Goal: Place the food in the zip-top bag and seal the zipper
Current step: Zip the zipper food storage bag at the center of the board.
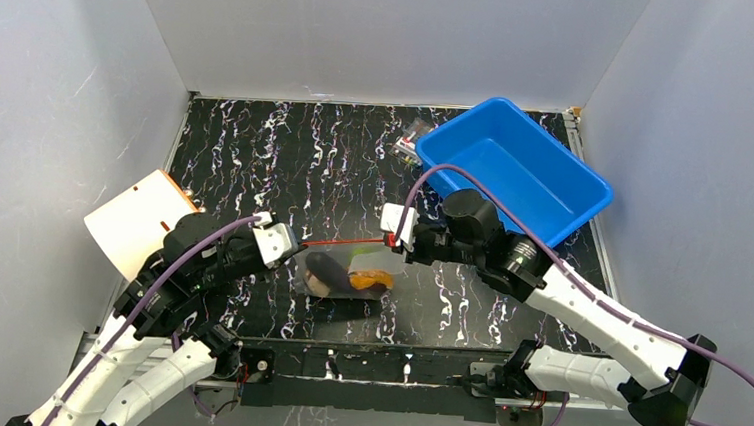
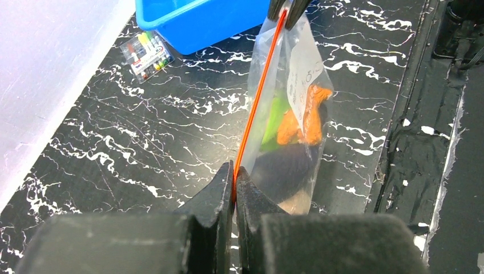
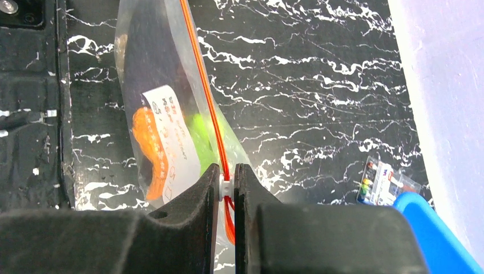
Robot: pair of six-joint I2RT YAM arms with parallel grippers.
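Observation:
I need to pull the slider (image 3: 226, 186) to the zipper's end next, then move my right gripper outward and down to release, as bare tabletop lies there.
The clear zip-top bag (image 1: 348, 279) hangs between my two grippers, its bottom near the table. Its red-orange zipper (image 1: 341, 242) is stretched taut in a straight line. My left gripper (image 2: 234, 171) is shut on one end of the zipper (image 2: 259, 91). My right gripper (image 3: 227, 184) is shut on the zipper's small white slider (image 3: 226, 186) at the other end. Inside the bag lies the food: an orange piece (image 2: 302, 123), a green piece (image 2: 274, 117) and the dark eggplant (image 2: 279, 168). A white label (image 3: 168, 137) faces the right wrist camera.
A blue bin (image 1: 516, 168) stands at the back right, just behind my right arm. A small clear packet of colourful sticks (image 1: 413, 140) lies beside its left corner. A white and orange object (image 1: 137, 218) sits at the left edge, by my left arm.

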